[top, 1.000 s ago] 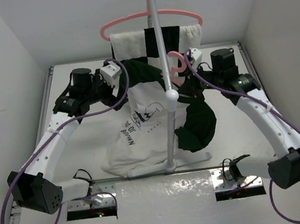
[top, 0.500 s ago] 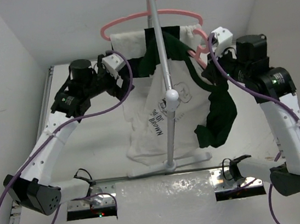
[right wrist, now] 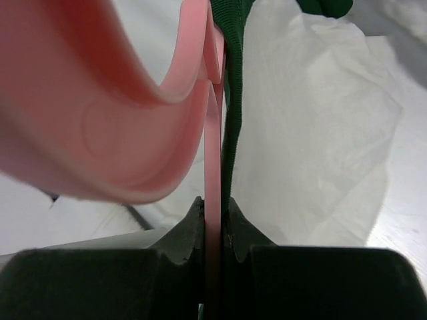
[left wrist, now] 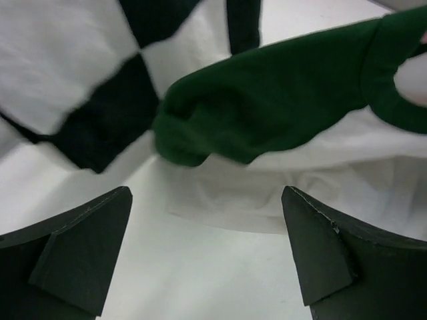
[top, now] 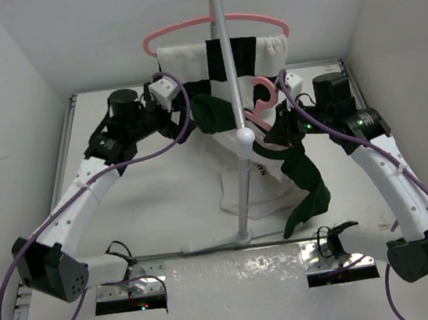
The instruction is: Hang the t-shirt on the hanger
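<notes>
The hanger's hook stands free beside the rack pole, so my right gripper needs to rise outward toward the pole, beyond its ball end [top: 231, 77], and release the hanger next.
The pink hanger [top: 262, 91] is raised right of the rack pole, hook up. My right gripper [top: 278, 120] is shut on the hanger's arm, beside the neck, together with the t-shirt's green collar; the right wrist view shows the pink strip [right wrist: 213, 167] and green fabric [right wrist: 233, 113] pinched between the pads. The t-shirt [top: 250, 180] hangs from the hanger, cream body bunched, one green sleeve [top: 306, 189] dangling right, the other [top: 212, 113] reaching left. My left gripper [top: 180, 122] is open and empty just left of that sleeve [left wrist: 267, 113], with both fingers [left wrist: 80, 253] apart.
A white rack pole [top: 230, 87] with a ball end [top: 244, 135] stands in the middle on a base bar [top: 232, 240]. A twin pink hanger [top: 212, 24] with black-and-white checkered cloth [top: 185, 61] hangs at its top. White walls enclose the table [top: 149, 208].
My right arm has come to the left with the hanger and shirt. The shirt has bunched closer to the pole. My left arm has shifted slightly right.
</notes>
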